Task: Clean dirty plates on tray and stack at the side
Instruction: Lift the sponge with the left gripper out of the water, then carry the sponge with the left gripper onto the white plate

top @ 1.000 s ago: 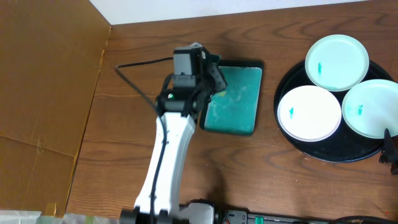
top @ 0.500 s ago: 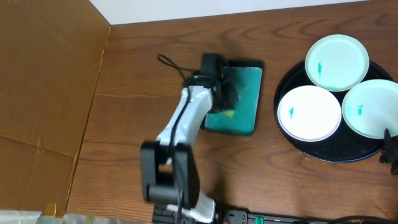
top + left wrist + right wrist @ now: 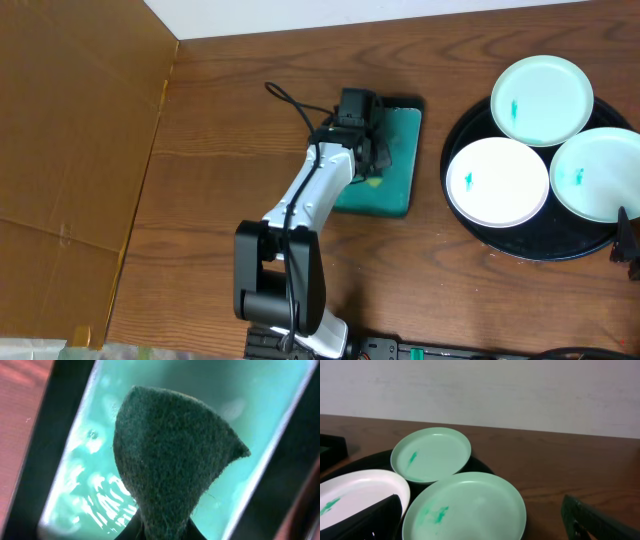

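Note:
The robot's left gripper will next lift the pad up and then bring it down onto the plate nearest the small teal tray (image 3: 400, 130).
Three round pale plates, each with a small teal smear, lie on the black tray (image 3: 520, 250) at the right: one at the back (image 3: 542, 100), one front left (image 3: 497, 181), one front right (image 3: 598, 174). My left gripper (image 3: 368, 160) hovers over the small teal tray (image 3: 400, 130), shut on a dark green scouring pad (image 3: 170, 455) that fills the left wrist view. My right gripper (image 3: 628, 245) sits at the black tray's right edge, open and empty. In the right wrist view its fingers (image 3: 485, 525) spread over the near plate (image 3: 465, 507), with the back plate (image 3: 431, 454) beyond.
The rectangular teal tray with a black edge (image 3: 75, 460) is wet and glossy. A brown cardboard sheet (image 3: 70, 150) covers the table's left side. A black cable (image 3: 290, 100) loops behind the left arm. A white wall runs along the back edge.
My left arm has swung right and lowered onto the teal tray, its wrist turned. The plates and the right arm have not moved.

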Available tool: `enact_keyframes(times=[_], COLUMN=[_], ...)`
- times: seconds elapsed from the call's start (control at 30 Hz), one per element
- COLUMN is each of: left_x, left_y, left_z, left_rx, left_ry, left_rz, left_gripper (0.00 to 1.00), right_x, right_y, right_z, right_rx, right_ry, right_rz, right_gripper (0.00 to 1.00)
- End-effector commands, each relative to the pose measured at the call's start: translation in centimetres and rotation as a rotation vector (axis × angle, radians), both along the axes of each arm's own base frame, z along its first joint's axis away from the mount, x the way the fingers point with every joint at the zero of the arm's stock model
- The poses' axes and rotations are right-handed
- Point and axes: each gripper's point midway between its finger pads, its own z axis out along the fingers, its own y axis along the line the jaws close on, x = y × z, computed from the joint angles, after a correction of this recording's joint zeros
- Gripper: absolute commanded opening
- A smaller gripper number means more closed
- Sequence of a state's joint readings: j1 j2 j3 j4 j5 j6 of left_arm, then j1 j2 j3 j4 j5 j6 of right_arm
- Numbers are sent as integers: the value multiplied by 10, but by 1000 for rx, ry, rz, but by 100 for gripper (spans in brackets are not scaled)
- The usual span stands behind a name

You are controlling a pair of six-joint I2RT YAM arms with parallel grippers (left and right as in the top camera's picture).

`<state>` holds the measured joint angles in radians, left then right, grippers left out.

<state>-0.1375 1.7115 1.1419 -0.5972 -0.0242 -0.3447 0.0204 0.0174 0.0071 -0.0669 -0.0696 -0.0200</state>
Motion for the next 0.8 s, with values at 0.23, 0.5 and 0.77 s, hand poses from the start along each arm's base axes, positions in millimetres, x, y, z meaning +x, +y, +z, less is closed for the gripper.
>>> enact_keyframes(times=[0.23,0.5,0.77], left_x=[-7,-36,-36], left_y=[-40,-148,-232], left_z=[187,137,49], left_rx=[-207,-355,-256], left_ry=[-447,-264,-185], left_rz=[3,-107,-184], left_gripper=[7,7,7], right_x=[0,0,0], right_y=[1,1,1], right_z=[-1,-1,-1], right_rx=[-15,-15,-15], right_ry=[0,0,0], right_rz=[5,5,5], right_gripper=[99,99,99])
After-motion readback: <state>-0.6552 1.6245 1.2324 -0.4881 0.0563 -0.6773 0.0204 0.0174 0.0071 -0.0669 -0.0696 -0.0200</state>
